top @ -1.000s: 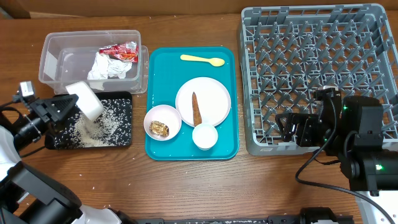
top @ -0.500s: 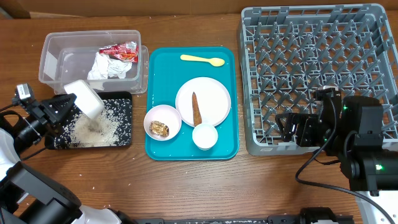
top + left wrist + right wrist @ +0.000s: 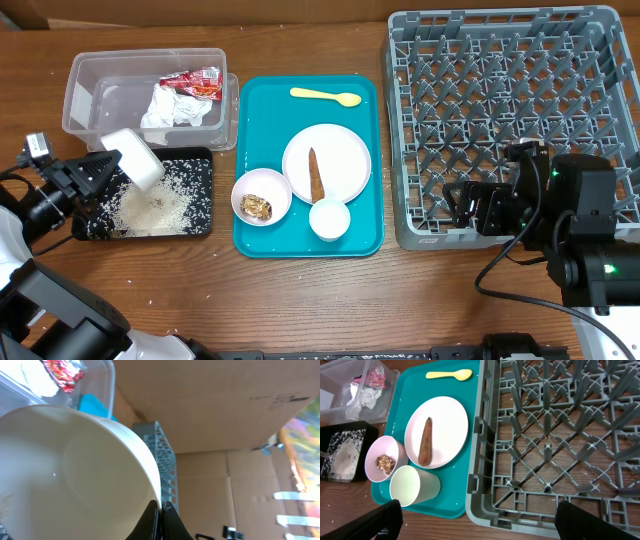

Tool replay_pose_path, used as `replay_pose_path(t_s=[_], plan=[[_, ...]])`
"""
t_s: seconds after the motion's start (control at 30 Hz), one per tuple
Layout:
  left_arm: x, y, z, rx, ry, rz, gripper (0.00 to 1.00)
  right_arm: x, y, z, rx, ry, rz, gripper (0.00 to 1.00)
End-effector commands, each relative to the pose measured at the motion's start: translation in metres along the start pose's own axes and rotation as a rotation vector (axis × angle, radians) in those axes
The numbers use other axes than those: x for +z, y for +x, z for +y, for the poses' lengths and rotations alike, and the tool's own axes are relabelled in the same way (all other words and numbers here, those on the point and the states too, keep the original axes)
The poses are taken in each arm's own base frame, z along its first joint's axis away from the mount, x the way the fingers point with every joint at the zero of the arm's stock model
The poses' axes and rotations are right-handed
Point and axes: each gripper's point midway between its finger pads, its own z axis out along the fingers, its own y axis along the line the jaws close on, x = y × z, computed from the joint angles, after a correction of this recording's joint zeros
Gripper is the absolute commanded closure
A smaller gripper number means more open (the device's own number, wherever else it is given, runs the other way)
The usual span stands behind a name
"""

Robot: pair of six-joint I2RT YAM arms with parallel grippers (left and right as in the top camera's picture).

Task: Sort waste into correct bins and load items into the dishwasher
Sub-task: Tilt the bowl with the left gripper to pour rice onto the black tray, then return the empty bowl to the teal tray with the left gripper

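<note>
The robot's left gripper will next move across and down and let go of the bowl on the teal tray's empty tub-side corner [image 3: 265, 107], because that corner is to the gripper's right in the overhead view.
My left gripper [image 3: 108, 167] is shut on the rim of a white bowl [image 3: 135, 160], held tilted over the black tray [image 3: 203, 228]. White rice [image 3: 150, 205] lies heaped in the tray. In the left wrist view the bowl [image 3: 75, 470] fills the left part of the frame, its rim pinched between the fingertips [image 3: 154, 510]. The clear tub [image 3: 90, 95] holds tissue [image 3: 170, 105] and a red wrapper [image 3: 192, 82]. My right gripper [image 3: 462, 205] is open and empty over the grey rack's [image 3: 510, 110] front left corner [image 3: 485, 505].
The teal tray [image 3: 260, 120] carries a plate [image 3: 340, 150] with a long brown piece [image 3: 316, 172], a bowl [image 3: 250, 188] of nut bits [image 3: 258, 207], a small cup [image 3: 329, 219] and a yellow spoon [image 3: 326, 96]. Loose rice grains lie on the table near the black tray.
My left gripper and the tilted bowl have shifted slightly left and back over the black tray. The right arm has not moved.
</note>
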Motion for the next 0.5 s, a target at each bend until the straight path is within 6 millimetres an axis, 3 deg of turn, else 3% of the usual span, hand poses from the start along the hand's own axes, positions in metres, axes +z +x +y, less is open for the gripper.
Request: replay_pose_path(t_s=[0.0,0.27,0.47], plan=[[-0.001,-0.005,-0.014,-0.016,0.100,-0.023,0.96,-0.004,-0.006,0.003,-0.003,-0.007,-0.019,0.00],[0.006,-0.003,-0.020,0.002,0.116,-0.004,0.96,-0.004,-0.010,0.003,-0.009,-0.009,-0.035,0.00],[0.049,0.020,-0.081,0.284,0.172,0.140,0.96,-0.004,-0.011,0.004,-0.011,-0.010,-0.039,0.00]])
